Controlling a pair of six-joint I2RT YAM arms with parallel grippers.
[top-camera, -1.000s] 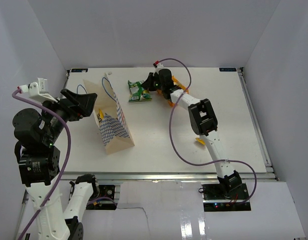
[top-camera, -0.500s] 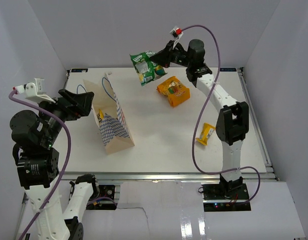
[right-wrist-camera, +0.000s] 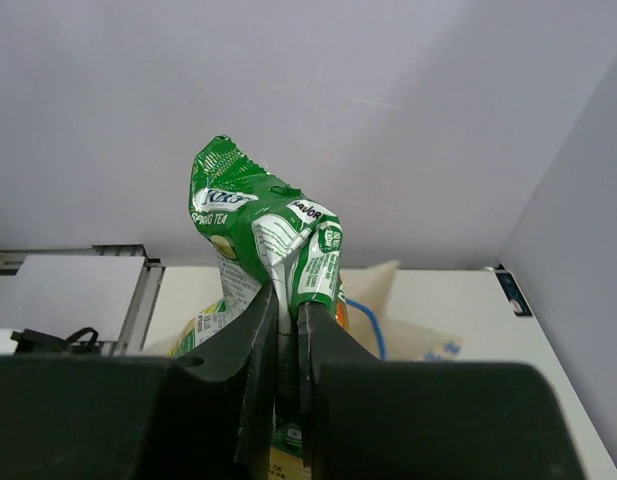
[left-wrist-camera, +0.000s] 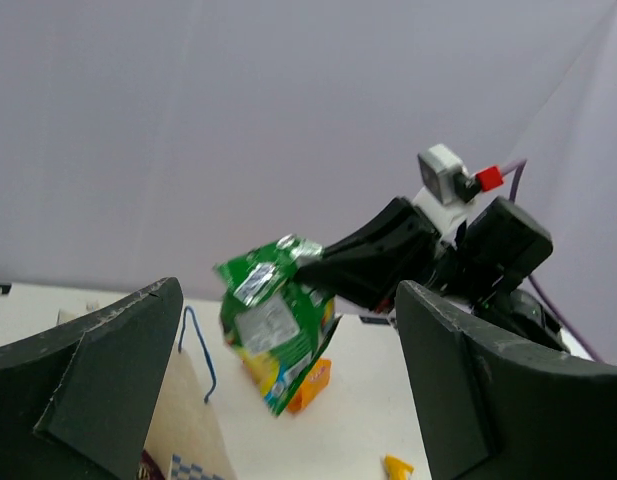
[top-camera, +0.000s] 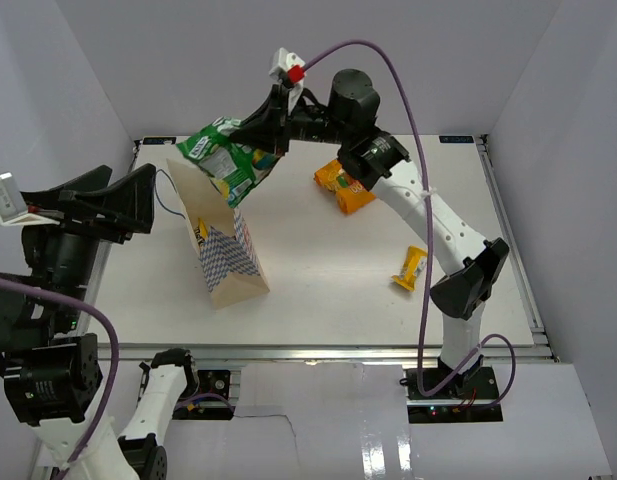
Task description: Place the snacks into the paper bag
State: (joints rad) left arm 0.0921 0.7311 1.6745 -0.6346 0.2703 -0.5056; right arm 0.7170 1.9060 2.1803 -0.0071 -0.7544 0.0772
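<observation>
Next, my right gripper goes left in the top view, comes down over the paper bag's open top [top-camera: 205, 205] and releases, since the packet hangs above the paper bag's rim.
My right gripper [top-camera: 256, 133] is shut on the green-white packet [top-camera: 226, 160] and holds it in the air just above the open top of the paper bag [top-camera: 225, 262]. The packet also shows in the left wrist view [left-wrist-camera: 273, 330] and the right wrist view [right-wrist-camera: 273, 245], pinched between the right gripper's fingers [right-wrist-camera: 286, 310]. My left gripper [top-camera: 128, 203] is open and empty, raised left of the bag, its jaws wide apart in the left wrist view. The puffy orange bag [top-camera: 346, 185] and one small yellow wrapper [top-camera: 411, 268] lie on the table. Another yellow snack is inside the paper bag.
The white table [top-camera: 328, 290] is walled by white panels on three sides. The bag stands at the left middle with a blue string handle [left-wrist-camera: 200, 350] up. The right arm stretches across the table's back half.
My right gripper has lifted the green-white packet from the table at the back and carried it left, over the paper bag. My left arm has risen and swung slightly outward.
</observation>
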